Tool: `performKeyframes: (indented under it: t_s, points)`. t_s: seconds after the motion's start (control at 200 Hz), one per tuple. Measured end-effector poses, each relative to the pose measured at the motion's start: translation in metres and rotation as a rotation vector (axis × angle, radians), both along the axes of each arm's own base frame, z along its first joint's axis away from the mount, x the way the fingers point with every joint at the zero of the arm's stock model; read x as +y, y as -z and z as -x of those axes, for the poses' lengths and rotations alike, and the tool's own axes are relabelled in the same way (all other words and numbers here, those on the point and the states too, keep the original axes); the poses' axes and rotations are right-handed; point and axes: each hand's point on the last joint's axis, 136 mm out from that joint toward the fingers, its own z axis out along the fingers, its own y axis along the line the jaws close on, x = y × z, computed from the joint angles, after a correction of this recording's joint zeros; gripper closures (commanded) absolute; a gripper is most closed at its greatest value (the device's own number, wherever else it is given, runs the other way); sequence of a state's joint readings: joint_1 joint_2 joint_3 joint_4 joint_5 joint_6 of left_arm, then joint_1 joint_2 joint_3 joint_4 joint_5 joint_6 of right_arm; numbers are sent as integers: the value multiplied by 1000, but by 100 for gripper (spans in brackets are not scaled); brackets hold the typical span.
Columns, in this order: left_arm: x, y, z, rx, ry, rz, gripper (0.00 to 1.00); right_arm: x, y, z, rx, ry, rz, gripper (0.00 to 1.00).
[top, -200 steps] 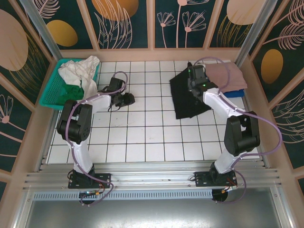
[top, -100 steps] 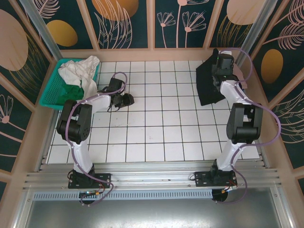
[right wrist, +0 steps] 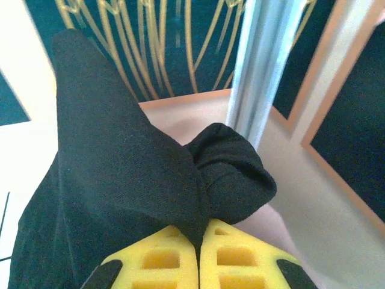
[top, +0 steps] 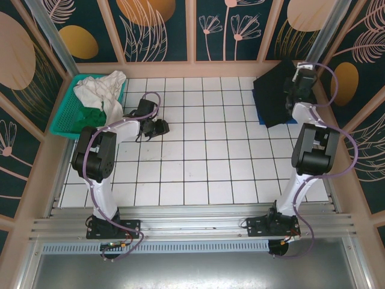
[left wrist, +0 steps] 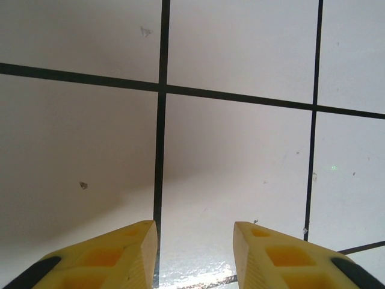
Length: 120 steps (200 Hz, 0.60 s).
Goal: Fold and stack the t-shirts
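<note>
The bunched fold of the black t-shirt in my right gripper goes down next toward the side, onto the pale pink surface below the gripper, for release.
The black t-shirt [top: 272, 99] lies folded in the far right corner, draped over the pile there. A sliver of the blue t-shirt [top: 263, 122] peeks out under its near edge. My right gripper [top: 296, 82] is shut on a bunched fold of the black t-shirt [right wrist: 120, 174], the cloth pinched between the yellow fingertips [right wrist: 162, 256] of the right gripper [right wrist: 200, 241]. A pale pink surface [right wrist: 281, 232] shows just beneath the fold. My left gripper [top: 161, 126] rests low over bare tile at the left, open, with nothing between the fingers of the left gripper [left wrist: 195, 253].
A teal mesh basket [top: 62, 117] stands at the far left with white cloth [top: 102, 87] and something green [top: 93, 114] in it. A metal post [right wrist: 264, 66] and the enclosure walls stand close behind the right gripper.
My right gripper has carried the black t-shirt from the table's right middle up into the far right corner, covering the pink one. The left arm has stayed put.
</note>
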State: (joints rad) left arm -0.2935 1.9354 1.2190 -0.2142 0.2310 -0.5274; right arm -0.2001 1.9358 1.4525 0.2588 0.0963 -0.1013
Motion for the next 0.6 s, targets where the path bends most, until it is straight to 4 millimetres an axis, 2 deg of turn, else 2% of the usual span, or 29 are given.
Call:
performKeyframes:
  t_s: [0.105,0.235,0.325,0.43,0.495,0.601]
  points:
    - [1,0,1,4,-3,-5,62,-23,17,-9,2,-1,-55,100]
    - [2,-4,3,4,-5,-9,62,-38,55,-20,45,-28,-124,100]
    - [3,-7,3,1,-7,-11,62,-44,78,-31,79,-31,-156,80]
    - [5,-11,3,-6,-12,-18,61,-51,94,-37,119,-3,-180,70]
    - [6,-14,3,-12,-16,-24,61,-57,95,-36,130,24,-195,62]
    - [7,-17,3,-15,-17,-24,61,-71,93,-30,130,80,-209,56]
